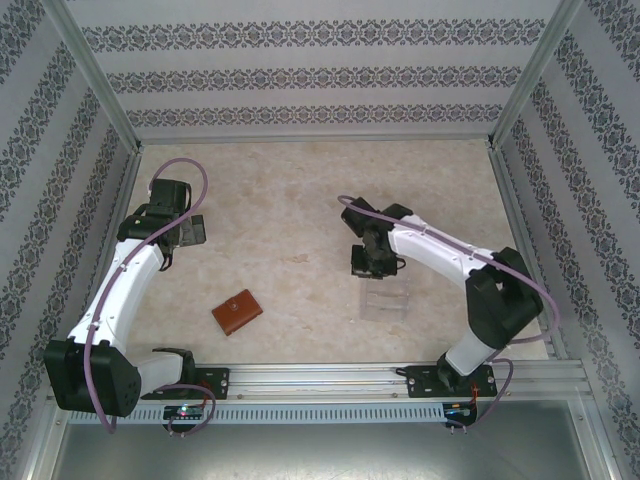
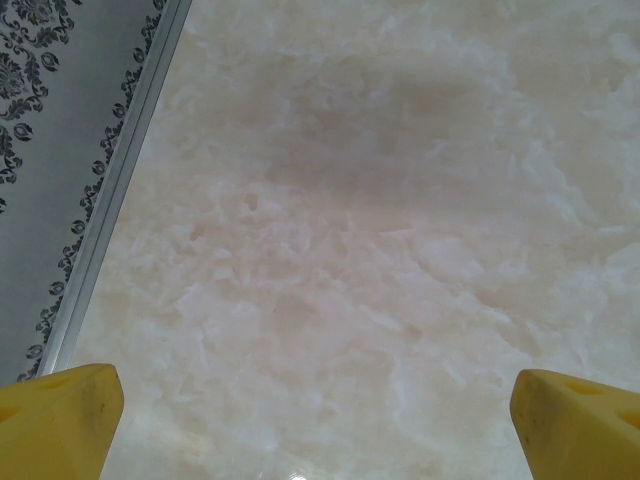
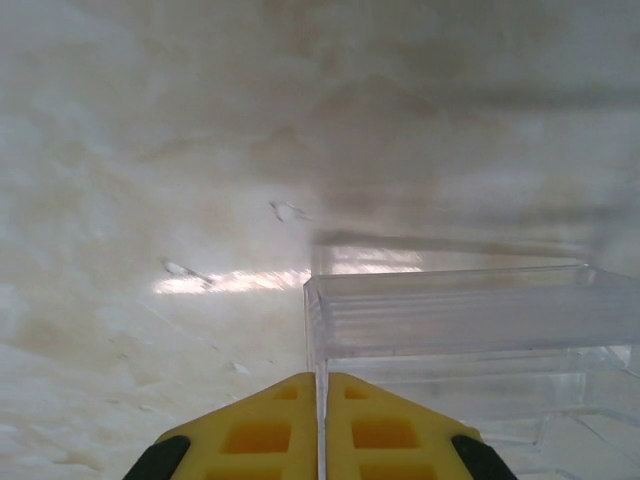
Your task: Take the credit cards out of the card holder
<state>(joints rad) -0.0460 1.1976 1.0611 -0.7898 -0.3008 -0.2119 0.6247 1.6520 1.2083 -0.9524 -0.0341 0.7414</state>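
Note:
The right gripper moves the rack outward onto that spot next, then lets go of it.
The card holder (image 1: 237,311), a small brown leather wallet, lies folded shut on the table, near the front and left of centre. The credit cards are hidden. My left gripper (image 1: 188,230) hovers well behind and to the left of the card holder. In the left wrist view this gripper (image 2: 320,430) is open, its yellow fingertips (image 2: 60,420) far apart over bare table. My right gripper (image 1: 372,262) is at the far edge of a clear slotted rack (image 1: 385,302). In the right wrist view the right gripper (image 3: 321,385) is shut on the rack's thin left wall (image 3: 316,330).
The marble-look tabletop (image 1: 300,200) is fenced by metal rails and patterned walls (image 1: 320,70). The left rail (image 2: 110,200) runs close beside the left gripper. A metal mounting rail (image 1: 330,378) with both arm bases crosses the near edge.

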